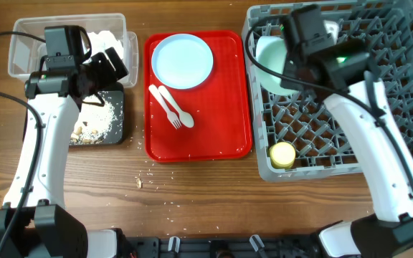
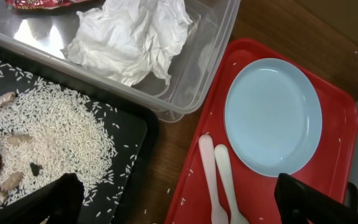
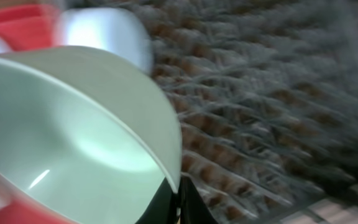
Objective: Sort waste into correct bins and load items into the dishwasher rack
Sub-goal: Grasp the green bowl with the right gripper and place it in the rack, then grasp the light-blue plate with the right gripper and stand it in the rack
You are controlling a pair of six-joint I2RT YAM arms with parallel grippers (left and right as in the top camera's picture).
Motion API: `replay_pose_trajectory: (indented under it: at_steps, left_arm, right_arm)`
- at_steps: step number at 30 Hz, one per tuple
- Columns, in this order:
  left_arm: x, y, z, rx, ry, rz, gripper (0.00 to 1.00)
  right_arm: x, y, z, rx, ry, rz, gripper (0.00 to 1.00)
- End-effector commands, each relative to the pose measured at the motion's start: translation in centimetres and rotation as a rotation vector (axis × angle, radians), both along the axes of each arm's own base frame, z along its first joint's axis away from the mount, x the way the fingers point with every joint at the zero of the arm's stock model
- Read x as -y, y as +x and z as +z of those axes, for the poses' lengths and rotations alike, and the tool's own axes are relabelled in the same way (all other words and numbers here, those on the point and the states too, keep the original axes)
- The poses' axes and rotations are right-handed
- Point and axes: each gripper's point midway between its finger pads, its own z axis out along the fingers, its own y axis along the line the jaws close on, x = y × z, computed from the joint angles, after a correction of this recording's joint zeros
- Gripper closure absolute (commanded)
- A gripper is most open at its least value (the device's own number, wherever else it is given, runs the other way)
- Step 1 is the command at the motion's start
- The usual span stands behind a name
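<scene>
My right gripper is holding the bowl and will turn away from the red tray [image 2: 340, 118] next. It will lower the bowl between the pale dish and the yellow cup and let go, because rack slots are empty there.
My right gripper [image 3: 176, 198] is shut on the rim of the pale green bowl [image 3: 67, 130] and holds it tilted over the grey dishwasher rack [image 3: 278, 93]. In the overhead view the bowl [image 1: 269, 61] is at the rack's [image 1: 350, 147] left side, under my right gripper [image 1: 290, 66]. A yellow cup [image 1: 283, 154] sits in the rack's front left corner. My left gripper [image 2: 179, 208] is open and empty, spanning the black tray [image 2: 129, 134] of rice scraps [image 2: 48, 127] and the red tray [image 2: 340, 118]. The pale blue plate [image 2: 272, 118] and white fork and spoon [image 2: 218, 177] lie there.
The clear tub [image 2: 197, 68] holds crumpled white tissue [image 2: 132, 37] and a red wrapper [image 2: 42, 3]. A blurred pale round dish [image 3: 104, 31] shows behind the green bowl. Rice grains are scattered on the wooden table [image 1: 149, 179] and the red tray [image 1: 221, 136].
</scene>
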Motion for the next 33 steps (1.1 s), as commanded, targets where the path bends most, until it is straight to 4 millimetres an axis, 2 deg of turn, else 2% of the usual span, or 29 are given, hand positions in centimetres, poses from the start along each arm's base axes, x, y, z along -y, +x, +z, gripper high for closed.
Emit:
replay_pose_trajectory:
  at_steps: [1, 5, 9, 14, 19, 24, 29, 33]
  left_arm:
    - [0.1, 0.6, 1.0, 0.039, -0.013, 0.003, 0.0]
    - [0.0, 1.1, 1.3, 0.061, -0.011, 0.003, 0.0]
    - [0.0, 1.6, 1.7, 0.087, -0.01, 0.003, 0.0]
    - [0.0, 1.9, 2.0, 0.103, -0.009, 0.002, 0.0]
    - [0.0, 2.2, 2.2, 0.12, -0.007, 0.002, 0.0]
    - [0.0, 2.1, 2.2, 0.118, -0.008, 0.002, 0.0]
    - [0.0, 1.9, 2.0, 0.108, -0.008, 0.002, 0.0]
    - [0.0, 1.9, 2.0, 0.107, -0.009, 0.002, 0.0]
  right_arm:
    - [3.6, 0.6, -0.4, 0.065, -0.326, -0.175, 0.96]
    - [3.4, 1.8, -3.3, -0.023, -0.493, -0.142, 0.96]
    - [3.5, 2.9, -5.4, -0.065, -0.594, -0.135, 0.96]
    - [3.6, 3.9, -5.8, -0.041, -0.646, -0.138, 0.95]
    - [2.4, 4.4, -6.9, -0.038, -0.651, -0.111, 0.96]
    - [0.1, 4.6, -8.8, -0.068, -0.705, -0.035, 0.96]
    - [-0.5, 4.5, -10.2, -0.097, -0.758, -0.007, 0.96]
    - [-0.9, 3.0, -10.9, -0.161, -0.722, -0.005, 0.96]
